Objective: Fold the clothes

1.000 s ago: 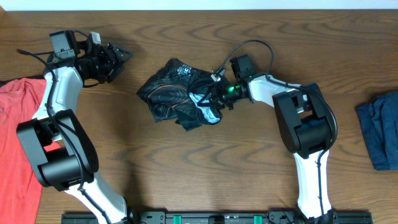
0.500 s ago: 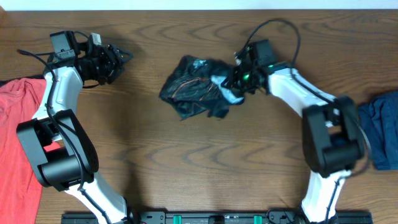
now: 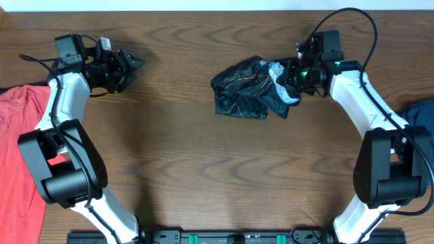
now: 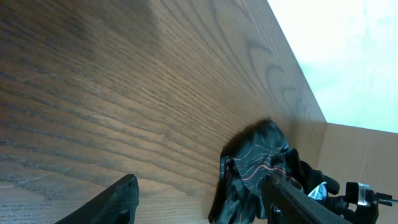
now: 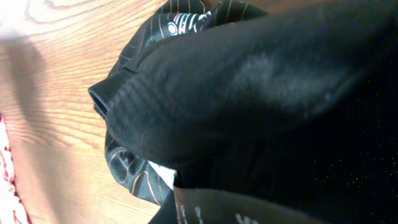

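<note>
The bunched edge goes with my right gripper to the left in the overhead view over the jersey's orange-lined part next and comes free there, as the cloth spreads that way.
The clothes, a black jersey with thin orange lines, lie crumpled at the back middle of the table. My right gripper is shut on the bunched right edge, where pale lining shows. Dark folds of the jersey fill the right wrist view and hide the fingers. My left gripper hovers open at the far left back, well apart from the cloth. In the left wrist view, the left gripper has nothing between its fingers, and the jersey lies off to the lower right.
A red garment lies at the table's left edge and a blue one at the right edge. The table's back edge runs close behind both grippers. A cardboard box stands beyond the table.
My right gripper has dragged the jersey to the right and slightly toward the back edge. The bundle has shifted with it. The left arm has not moved.
</note>
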Motion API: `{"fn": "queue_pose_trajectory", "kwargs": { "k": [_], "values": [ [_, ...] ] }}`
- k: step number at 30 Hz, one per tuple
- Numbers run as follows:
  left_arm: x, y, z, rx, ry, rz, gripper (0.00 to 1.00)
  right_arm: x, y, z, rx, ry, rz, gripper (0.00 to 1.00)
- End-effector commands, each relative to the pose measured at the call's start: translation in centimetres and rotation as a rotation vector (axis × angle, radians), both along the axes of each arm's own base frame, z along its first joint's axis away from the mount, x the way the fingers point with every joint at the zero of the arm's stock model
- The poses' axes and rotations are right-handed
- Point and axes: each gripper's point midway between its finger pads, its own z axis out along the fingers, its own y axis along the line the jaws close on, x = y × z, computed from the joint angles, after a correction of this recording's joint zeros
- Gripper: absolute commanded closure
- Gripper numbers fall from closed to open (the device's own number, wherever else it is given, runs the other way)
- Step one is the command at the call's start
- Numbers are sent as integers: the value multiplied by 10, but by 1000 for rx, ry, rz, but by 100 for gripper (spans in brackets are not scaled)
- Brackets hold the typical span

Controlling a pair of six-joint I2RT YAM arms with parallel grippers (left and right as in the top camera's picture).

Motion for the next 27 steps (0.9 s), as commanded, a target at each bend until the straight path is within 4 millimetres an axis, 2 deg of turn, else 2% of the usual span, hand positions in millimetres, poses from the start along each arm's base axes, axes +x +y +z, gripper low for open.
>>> {"fn": "queue_pose_trajectory", "kwargs": {
  "k": [1,9,14,18,21,27],
  "values": [
    [5,1,13,19,-45,-15,35,-1,-1,5,-12,-22,19,99],
    [6,-15,12,26,-44,-46,34,-1,0,5,-8,-22,22,99],
    [6,-34,11,53,-63,-102,35,-2,20,11,32,-40,67,99],
    [8,-41,5,102,-49,-103,34,-7,45,14,68,-32,80,99],
    [8,-48,5,110,-49,-115,35,-11,74,21,134,-19,85,99],
    [8,-52,2,131,-44,-119,35,-14,125,53,241,-71,89,99]
  ]
}}
